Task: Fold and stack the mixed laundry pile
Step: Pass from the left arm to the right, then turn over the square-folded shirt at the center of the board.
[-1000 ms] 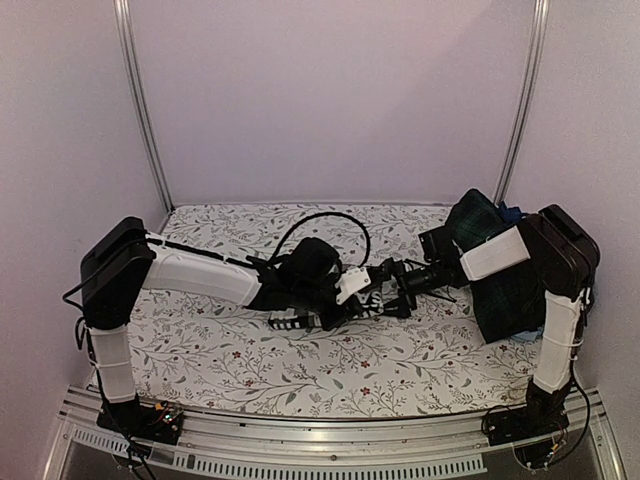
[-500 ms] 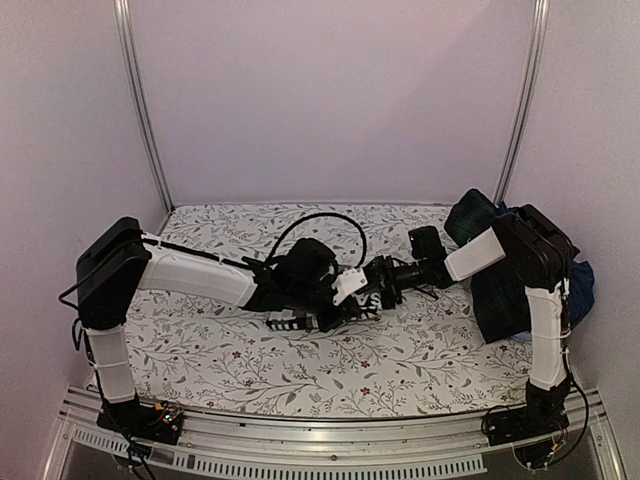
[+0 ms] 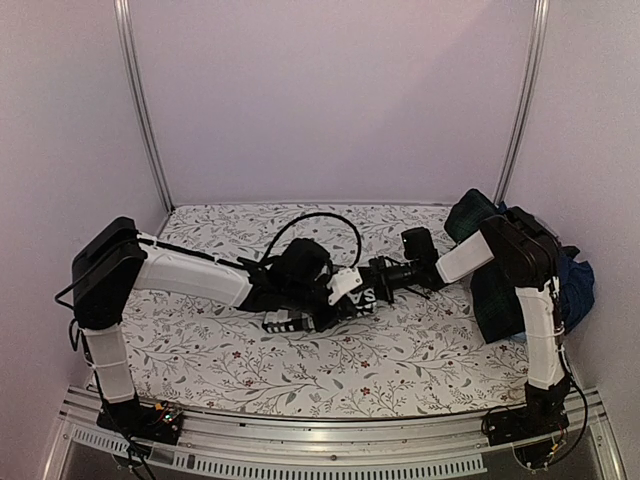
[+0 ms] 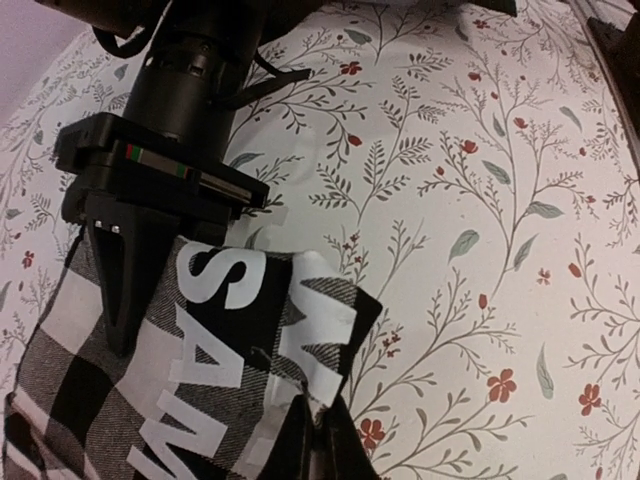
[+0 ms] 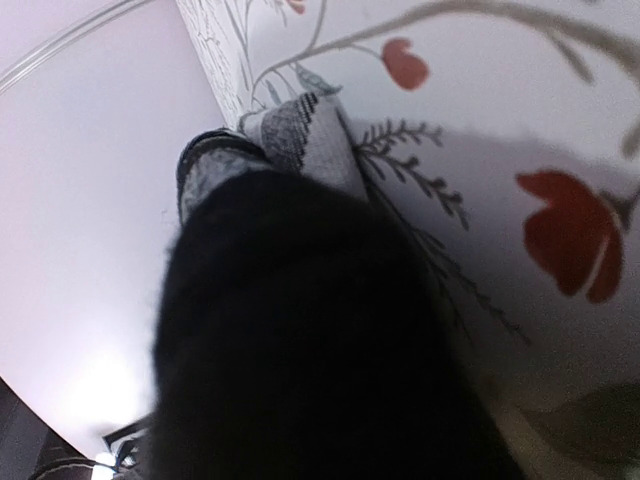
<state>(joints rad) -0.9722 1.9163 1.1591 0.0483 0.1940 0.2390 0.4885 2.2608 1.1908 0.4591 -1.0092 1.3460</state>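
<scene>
My right gripper rises with the checked shirt's edge toward the laundry pile next, then lowers the folded shirt onto the middle of the table and releases.
A black-and-white checked shirt (image 3: 352, 292) with large white letters lies bunched at mid-table between both grippers. In the left wrist view the shirt (image 4: 200, 340) fills the lower left, and my left gripper (image 4: 318, 428) is pinched shut on its near corner. My right gripper (image 4: 120, 320) reaches in from the right and is shut on the shirt's far edge, one dark finger lying over the cloth. In the right wrist view a dark blur hides the jaws, with checked cloth (image 5: 295, 130) just past it. The remainder of the laundry pile (image 3: 500, 290) sits at the right edge.
The dark plaid garment on the pile lies under the right arm's elbow, with a blue piece (image 3: 578, 285) hanging off the table's right side. The floral table covering (image 3: 230, 360) stretches to the walls. A black cable (image 3: 320, 222) loops above the left wrist.
The right arm has moved a little left onto the checked shirt and its jaws have gone from wide open to shut. The left arm has shifted slightly left, still gripping.
</scene>
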